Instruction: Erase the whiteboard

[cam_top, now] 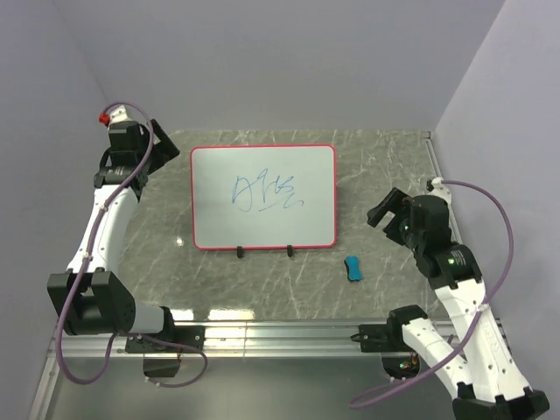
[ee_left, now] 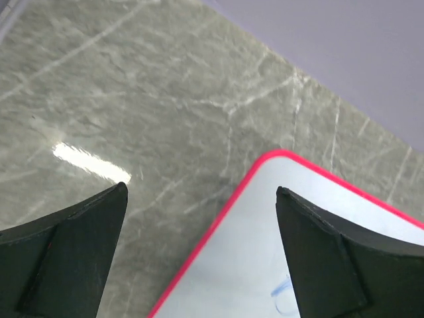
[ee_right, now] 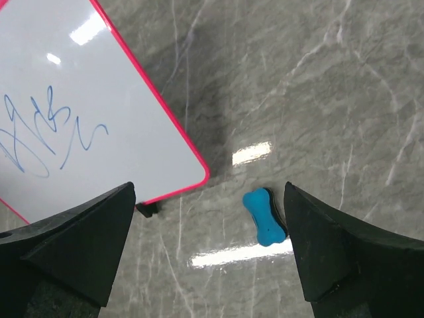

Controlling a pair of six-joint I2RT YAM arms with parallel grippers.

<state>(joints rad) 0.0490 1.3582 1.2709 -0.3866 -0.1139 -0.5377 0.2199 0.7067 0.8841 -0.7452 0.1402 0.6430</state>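
Note:
The robot will next move its right gripper down and to the left in the top view, with its fingers on both sides of the eraser's narrow middle [cam_top: 353, 269] [ee_right: 264, 216], since the eraser is that way.
The whiteboard [cam_top: 262, 197] lies flat mid-table, white with a red-pink frame, blue scribbles in its middle and two black feet on its near edge. A small blue eraser [cam_top: 353, 269] lies on the table right of the board's near right corner. My left gripper [cam_top: 153, 144] is open and empty, raised over the table beside the board's far left corner [ee_left: 278, 159]. My right gripper [cam_top: 385, 213] is open and empty, raised right of the board. In the right wrist view the eraser [ee_right: 264, 216] lies below, between the open fingers, with the board [ee_right: 86, 119] at the left.
The marble table top [cam_top: 385, 157] is bounded by purple-grey walls at the back and sides. A metal rail [cam_top: 280, 334] runs along the near edge by the arm bases.

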